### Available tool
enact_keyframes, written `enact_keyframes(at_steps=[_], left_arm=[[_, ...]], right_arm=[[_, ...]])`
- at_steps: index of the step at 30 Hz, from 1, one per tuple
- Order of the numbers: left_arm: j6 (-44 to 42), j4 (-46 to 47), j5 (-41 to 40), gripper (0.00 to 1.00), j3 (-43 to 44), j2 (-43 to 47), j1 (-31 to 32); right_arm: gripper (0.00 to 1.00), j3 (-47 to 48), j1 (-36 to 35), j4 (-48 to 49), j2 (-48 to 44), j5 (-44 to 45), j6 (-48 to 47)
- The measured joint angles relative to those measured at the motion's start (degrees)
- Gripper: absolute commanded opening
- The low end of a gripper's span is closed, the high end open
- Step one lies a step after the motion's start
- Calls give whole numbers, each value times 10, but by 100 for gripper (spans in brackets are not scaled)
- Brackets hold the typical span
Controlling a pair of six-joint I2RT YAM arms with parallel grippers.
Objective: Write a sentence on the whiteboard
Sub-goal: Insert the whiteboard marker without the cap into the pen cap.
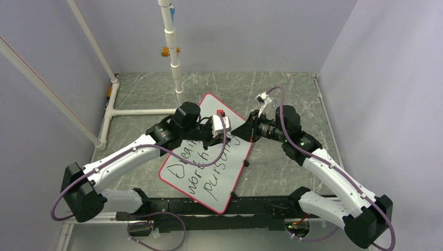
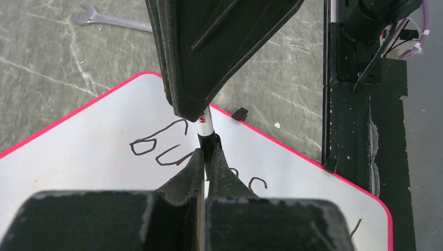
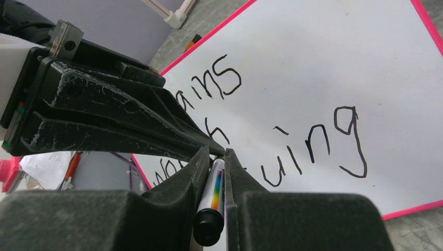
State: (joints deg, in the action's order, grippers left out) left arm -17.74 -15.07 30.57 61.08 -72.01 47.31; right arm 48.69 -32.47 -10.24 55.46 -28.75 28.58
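The marker comes down next with my right gripper, to the right in the top view, where bare grey table lies below it, for release, as the sentence [image 1: 205, 168] is written.
The whiteboard [image 1: 210, 104] lies tilted on the table between the arms, white with a red rim. The sentence [image 1: 205, 168] is on it in black, three lines reading "Dreams worth pursuing"; parts show in the left wrist view [image 2: 156, 149] and the right wrist view [image 3: 318, 141]. Both grippers meet tip to tip above the board's right edge. My right gripper [image 3: 217, 155] is shut on the white barrel of a marker [image 3: 213, 191] with a rainbow stripe. My left gripper [image 2: 207, 155] is shut on the marker's black end [image 2: 209, 142].
A wrench [image 2: 112, 20] lies on the grey table beyond the board. A small black piece [image 2: 241, 112] sits by the board's right edge. A white pipe frame [image 1: 172, 52] stands at the back left. A black rail [image 1: 256, 205] runs along the near edge.
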Motion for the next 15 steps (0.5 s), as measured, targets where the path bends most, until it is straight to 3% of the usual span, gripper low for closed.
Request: enact_keyframes(at_steps=[10,15], left_arm=[[1,4,-12,0,-5,8,0],[-10,22,-17,4,-4,9,4]], right_arm=[[0,12,-22,-5,6,45,3],[0,48,-33,-68,3,99,-3]])
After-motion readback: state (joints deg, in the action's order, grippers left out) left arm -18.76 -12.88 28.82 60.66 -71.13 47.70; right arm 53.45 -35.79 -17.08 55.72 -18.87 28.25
